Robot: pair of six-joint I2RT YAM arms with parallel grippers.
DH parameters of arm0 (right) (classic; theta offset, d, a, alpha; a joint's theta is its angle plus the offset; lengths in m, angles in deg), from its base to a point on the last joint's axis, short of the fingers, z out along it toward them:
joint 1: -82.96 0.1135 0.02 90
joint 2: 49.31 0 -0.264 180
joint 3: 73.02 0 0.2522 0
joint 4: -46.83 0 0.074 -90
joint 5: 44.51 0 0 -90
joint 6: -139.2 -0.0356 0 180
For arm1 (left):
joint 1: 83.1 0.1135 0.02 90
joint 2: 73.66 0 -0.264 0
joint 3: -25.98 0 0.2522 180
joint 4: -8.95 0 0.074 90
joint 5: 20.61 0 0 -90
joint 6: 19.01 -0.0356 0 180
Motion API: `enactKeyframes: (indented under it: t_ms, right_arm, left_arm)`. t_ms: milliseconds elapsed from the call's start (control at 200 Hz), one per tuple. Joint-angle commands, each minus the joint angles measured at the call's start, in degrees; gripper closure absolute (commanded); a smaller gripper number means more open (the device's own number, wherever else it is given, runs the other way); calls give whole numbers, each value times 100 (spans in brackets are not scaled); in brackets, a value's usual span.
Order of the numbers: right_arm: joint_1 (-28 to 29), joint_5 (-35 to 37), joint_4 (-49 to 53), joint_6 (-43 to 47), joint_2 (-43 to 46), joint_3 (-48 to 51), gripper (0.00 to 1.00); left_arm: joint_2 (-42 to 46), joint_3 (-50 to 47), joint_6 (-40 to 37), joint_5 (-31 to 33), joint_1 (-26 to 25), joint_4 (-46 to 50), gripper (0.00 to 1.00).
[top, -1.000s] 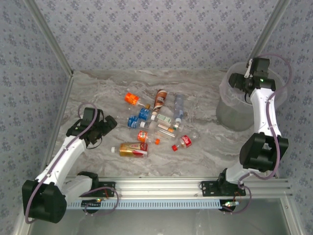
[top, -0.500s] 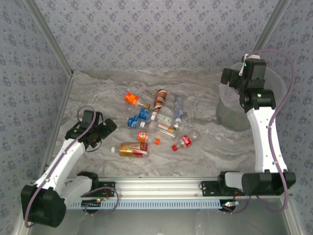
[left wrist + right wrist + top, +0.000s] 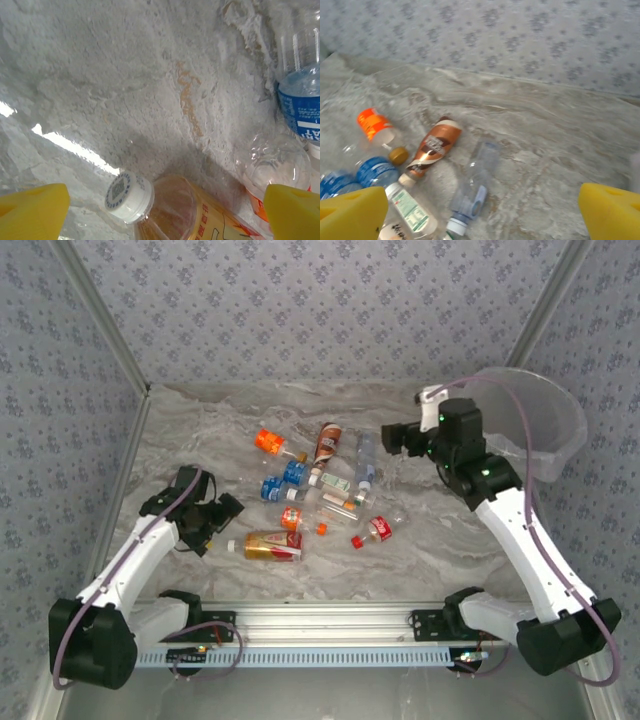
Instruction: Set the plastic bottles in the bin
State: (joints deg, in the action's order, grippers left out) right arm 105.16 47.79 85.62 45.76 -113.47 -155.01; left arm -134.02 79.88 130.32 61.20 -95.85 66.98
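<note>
My left gripper moves down and back and turns next, until its open fingers are across the yellow bottle's slanted neck.
Several plastic bottles lie mid-table: an orange-labelled one (image 3: 268, 441), a brown one (image 3: 327, 443), a clear blue-tinted one (image 3: 365, 460), blue-labelled ones (image 3: 283, 480), a red one (image 3: 378, 529) and a yellow-labelled one (image 3: 273, 545). My left gripper (image 3: 215, 515) is open just left of the yellow bottle; its white cap (image 3: 129, 196) lies between the yellow pads (image 3: 35, 212). My right gripper (image 3: 395, 437) hangs open and empty above the table, right of the clear bottle (image 3: 475, 185). The translucent bin (image 3: 545, 425) stands upright at the far right behind the right arm.
Patterned walls close the table at the back and both sides. A metal rail (image 3: 320, 620) runs along the near edge. Bare marble lies between the bottle cluster and the bin, and at the far left.
The right arm swung from above the bin leftward toward the bottles. The bin stayed in place. The left gripper edged closer to the yellow bottle's cap.
</note>
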Motion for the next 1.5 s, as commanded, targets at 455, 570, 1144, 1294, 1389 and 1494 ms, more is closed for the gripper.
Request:
enactKeyframes:
  t_ms: [455, 570, 1144, 1294, 1389, 1494]
  right_arm:
    - [1593, -880, -1506, 1243, -246, 1392, 0]
    - [1651, -946, -1740, 1079, -208, 1640, 0]
    - [1659, -368, -2119, 976, 159, 1952, 0]
    - [1661, -300, -2054, 956, 201, 1971, 0]
    - [1664, -266, -2020, 945, 206, 1971, 0]
    - [1659, -259, -2065, 926, 207, 2014, 0]
  left_arm:
    - [210, -799, 3026, 36, -929, -34, 1]
    - [279, -1048, 3690, 118, -1074, -500, 0]
    - [-629, -1189, 4691, -93, -1526, -1633, 0]
    - [-729, -1161, 4763, -141, -1532, -1902, 1]
    - [-711, -1065, 4749, -113, -1568, -1831, 5]
    - [-679, -1060, 4749, 36, -1572, -1783, 25]
